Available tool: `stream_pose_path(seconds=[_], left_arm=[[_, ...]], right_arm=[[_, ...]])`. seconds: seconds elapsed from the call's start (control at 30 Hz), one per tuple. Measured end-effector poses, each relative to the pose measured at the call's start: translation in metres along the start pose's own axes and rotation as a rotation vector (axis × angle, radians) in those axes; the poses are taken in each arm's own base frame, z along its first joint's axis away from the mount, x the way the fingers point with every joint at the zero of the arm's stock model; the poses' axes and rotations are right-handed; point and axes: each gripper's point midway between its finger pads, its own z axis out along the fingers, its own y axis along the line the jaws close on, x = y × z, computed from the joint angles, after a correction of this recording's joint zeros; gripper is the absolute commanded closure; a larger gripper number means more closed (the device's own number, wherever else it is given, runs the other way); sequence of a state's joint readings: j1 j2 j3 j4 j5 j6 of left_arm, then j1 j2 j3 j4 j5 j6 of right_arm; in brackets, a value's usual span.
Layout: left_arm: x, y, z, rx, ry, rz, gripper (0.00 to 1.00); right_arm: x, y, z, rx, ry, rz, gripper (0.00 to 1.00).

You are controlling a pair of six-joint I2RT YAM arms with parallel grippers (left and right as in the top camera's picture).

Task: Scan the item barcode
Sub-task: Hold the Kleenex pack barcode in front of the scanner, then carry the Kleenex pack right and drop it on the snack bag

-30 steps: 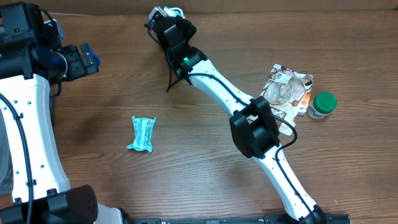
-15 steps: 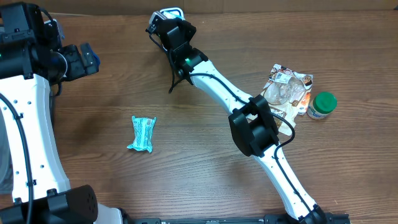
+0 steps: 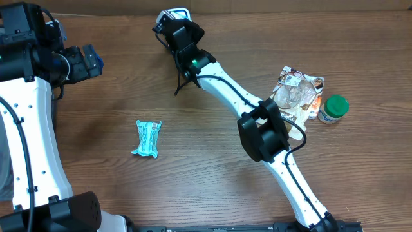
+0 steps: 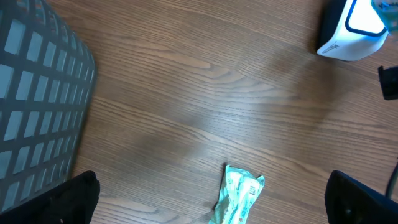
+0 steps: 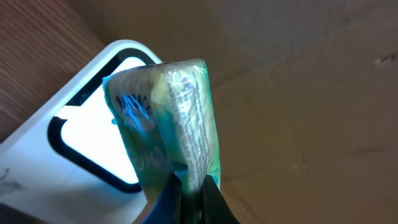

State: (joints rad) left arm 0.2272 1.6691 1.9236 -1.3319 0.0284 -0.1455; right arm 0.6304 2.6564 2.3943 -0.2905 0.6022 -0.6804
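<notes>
Next, the right gripper swings from the scanner to the right in the overhead view and frees the packet over the printed snack bag (image 3: pixel 296 96), since other items lie there.
My right gripper (image 5: pixel 189 193) is shut on a green-and-clear item packet (image 5: pixel 171 118), holding it upright right in front of the lit window of the white scanner (image 5: pixel 81 143). In the overhead view the right gripper (image 3: pixel 168 26) sits at the table's far edge against the scanner (image 3: pixel 175 13), and the held packet is hidden there. A second teal packet (image 3: pixel 147 138) lies flat on the table at left centre. My left gripper (image 3: pixel 90 61) hangs open at the far left, well apart from it; its wrist view shows that packet (image 4: pixel 239 196) between the wide dark fingertips (image 4: pixel 74 199).
A printed snack bag (image 3: pixel 297 96) and a green-lidded jar (image 3: pixel 333 108) lie at the right. A grey mesh basket (image 4: pixel 37 106) stands at the left edge. A brown cardboard wall (image 5: pixel 298 93) rises behind the scanner.
The right gripper shifted slightly with its packet at the scanner, whose white frame shows more in the overhead view. The left arm has not moved.
</notes>
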Motion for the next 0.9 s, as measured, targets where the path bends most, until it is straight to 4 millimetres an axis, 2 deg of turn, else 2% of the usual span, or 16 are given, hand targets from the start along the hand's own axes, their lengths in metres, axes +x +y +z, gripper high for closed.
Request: stream_pose_path(seconds=[0.17,0.3,0.43,0.5,0.63,0.73,0.9], left_arm=[[0.000,0.000,0.000,0.000,0.000,0.000,0.00],[0.000,0.000,0.000,0.000,0.000,0.000,0.00],[0.000,0.000,0.000,0.000,0.000,0.000,0.01],[0.000,0.000,0.000,0.000,0.001,0.000,0.00],[0.000,0.000,0.000,0.000,0.000,0.000,0.01],[0.000,0.000,0.000,0.000,0.000,0.000,0.01],[0.000,0.000,0.000,0.000,0.000,0.000,0.00]], right_arm=[[-0.010,-0.017,-0.029,-0.091,0.018,0.075,0.96],[-0.029,-0.048,-0.075,-0.182,0.010,0.189,0.96],[-0.033,-0.075,-0.137,-0.338,0.046,0.319,0.96],[-0.022,-0.085,-0.166,-0.416,0.106,0.388,0.96],[0.018,-0.105,-0.211,-0.507,0.284,0.540,0.96],[0.055,-0.119,-0.232,-0.509,0.450,0.662,0.96],[0.130,-0.144,-0.246,-0.427,0.748,0.833,0.96]])
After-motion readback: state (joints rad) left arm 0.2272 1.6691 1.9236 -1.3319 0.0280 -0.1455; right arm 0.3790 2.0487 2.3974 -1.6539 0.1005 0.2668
